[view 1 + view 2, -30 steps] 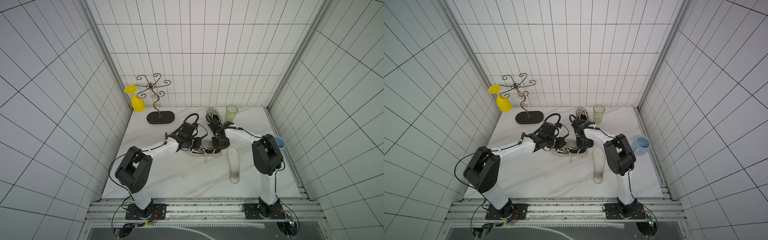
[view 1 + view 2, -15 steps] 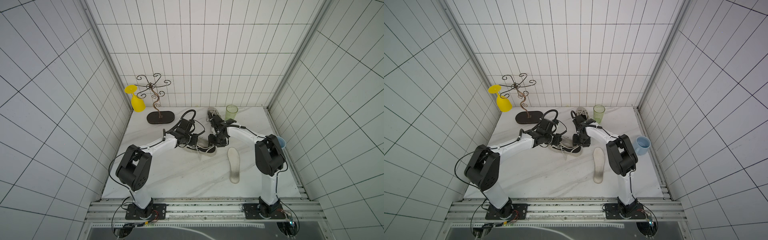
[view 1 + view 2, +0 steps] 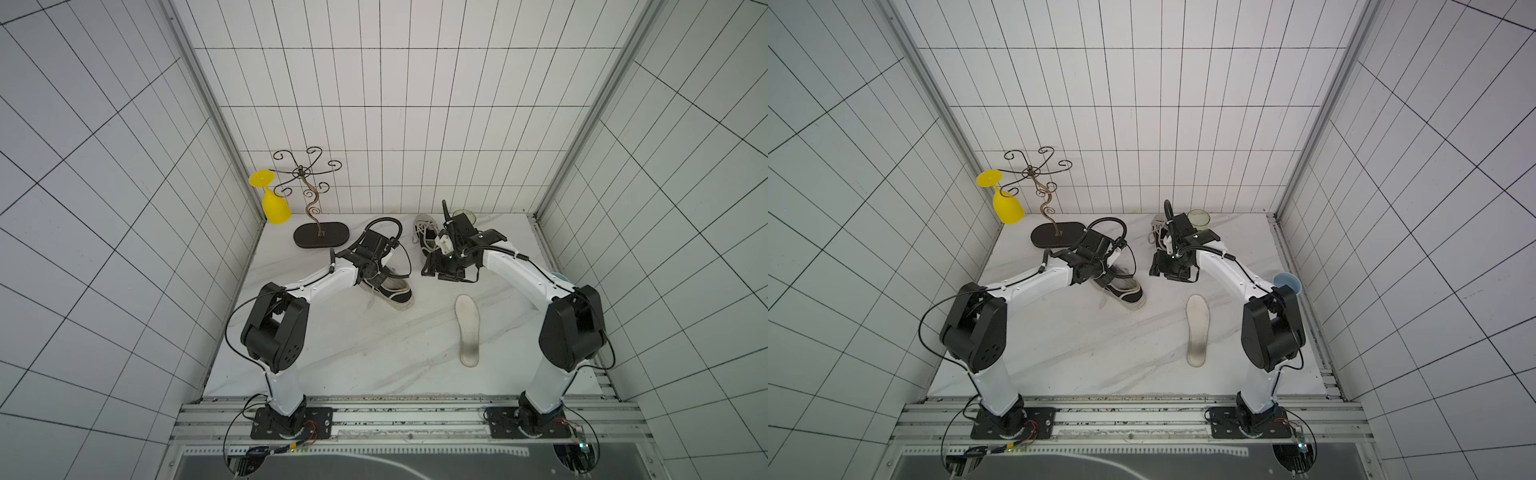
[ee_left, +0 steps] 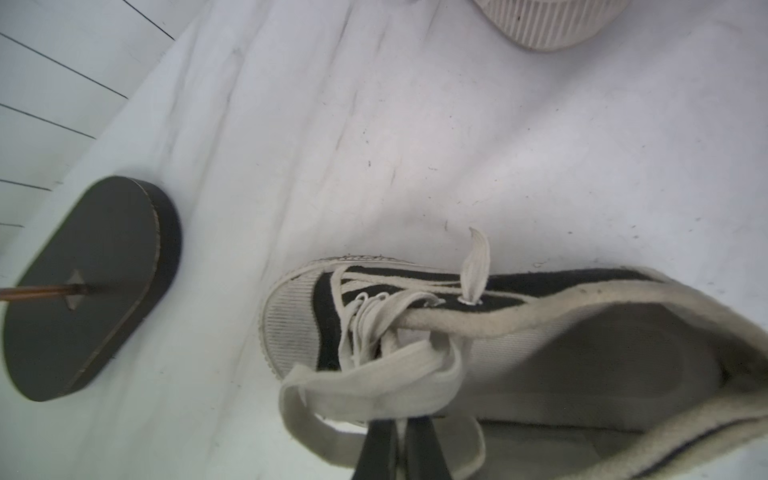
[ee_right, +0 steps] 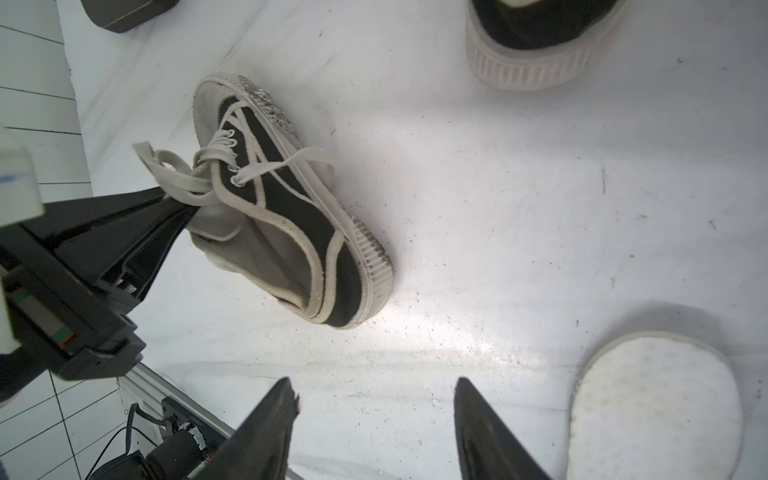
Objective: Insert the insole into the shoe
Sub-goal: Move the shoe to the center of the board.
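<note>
My left gripper turns the shoe [image 3: 392,291] next, since it lies crooked, and carries it outward onto bare table beside the dark oval base, releasing the shoe's tongue.
The black-and-white shoe [image 3: 392,291] [image 3: 1123,291] lies left of centre, tilted, heel toward the front right. My left gripper [image 4: 401,426] [image 3: 372,277] is shut on the shoe's [image 4: 561,357] tongue and lace; the right wrist view shows that grip on the shoe [image 5: 291,216] too. The white insole [image 3: 467,328] [image 3: 1197,328] [image 5: 652,407] lies flat on the table, front right of the shoe. My right gripper [image 5: 374,386] [image 3: 430,268] [image 3: 1156,269] hangs open over bare table between shoe and insole, with nothing between its fingers.
A second shoe [image 3: 424,232] [image 3: 1158,232] lies at the back under my right arm, next to a green cup [image 3: 1198,218]. A wire stand on a dark oval base [image 3: 321,235] [image 4: 83,286] carries a yellow glass [image 3: 274,205] at back left. A blue cup [image 3: 1287,282] sits at the right edge.
My right gripper has opened, let go of the shoe and drawn back to the right. The left gripper, still shut on the shoe, has pulled it a little to the left.
</note>
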`<action>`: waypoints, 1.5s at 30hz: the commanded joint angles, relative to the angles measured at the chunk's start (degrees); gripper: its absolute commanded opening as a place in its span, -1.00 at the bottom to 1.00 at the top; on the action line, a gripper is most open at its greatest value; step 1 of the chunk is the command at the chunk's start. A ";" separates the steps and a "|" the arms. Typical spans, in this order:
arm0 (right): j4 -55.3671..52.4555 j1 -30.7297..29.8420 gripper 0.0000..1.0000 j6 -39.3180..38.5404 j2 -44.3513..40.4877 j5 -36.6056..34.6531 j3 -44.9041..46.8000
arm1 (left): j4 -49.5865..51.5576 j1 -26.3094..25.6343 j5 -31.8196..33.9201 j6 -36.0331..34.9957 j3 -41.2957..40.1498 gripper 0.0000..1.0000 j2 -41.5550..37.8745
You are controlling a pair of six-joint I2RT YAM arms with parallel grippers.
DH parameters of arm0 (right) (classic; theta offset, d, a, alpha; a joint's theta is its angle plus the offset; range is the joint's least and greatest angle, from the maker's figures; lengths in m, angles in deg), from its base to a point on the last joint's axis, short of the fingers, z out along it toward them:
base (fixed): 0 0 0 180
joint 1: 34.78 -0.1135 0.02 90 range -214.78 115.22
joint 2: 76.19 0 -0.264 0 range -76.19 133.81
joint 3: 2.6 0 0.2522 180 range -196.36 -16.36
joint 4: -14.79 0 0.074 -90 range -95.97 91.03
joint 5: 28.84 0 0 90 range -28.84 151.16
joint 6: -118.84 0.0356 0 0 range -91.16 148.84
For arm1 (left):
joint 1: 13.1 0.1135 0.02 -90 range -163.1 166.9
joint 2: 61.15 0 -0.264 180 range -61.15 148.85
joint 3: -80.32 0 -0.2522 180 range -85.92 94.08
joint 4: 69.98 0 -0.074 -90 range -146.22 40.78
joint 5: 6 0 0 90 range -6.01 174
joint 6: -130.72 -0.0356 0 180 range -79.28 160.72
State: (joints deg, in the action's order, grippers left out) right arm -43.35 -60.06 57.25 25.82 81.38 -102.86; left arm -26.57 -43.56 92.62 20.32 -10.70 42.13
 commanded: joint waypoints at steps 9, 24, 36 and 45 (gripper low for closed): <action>0.15 1.71 0.24 -0.35 -4.05 -2.31 7.89 | -14.22 2.08 7.65 -27.19 6.90 -1.00 8.54; -0.13 2.91 0.24 -0.76 -5.01 -2.56 9.59 | -15.40 6.11 11.00 -28.49 12.50 -0.83 15.80; -0.18 2.88 0.24 -0.89 -5.16 -2.75 10.67 | -28.68 9.18 14.10 -30.68 12.59 -0.88 19.48; 0.17 2.85 0.24 -1.07 -4.01 -2.91 9.97 | -27.04 9.36 6.08 -25.80 13.88 -0.32 17.36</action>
State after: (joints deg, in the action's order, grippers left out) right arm -42.76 -57.63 56.90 21.98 79.46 -94.69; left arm -52.77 -34.36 103.20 -7.40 1.26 61.06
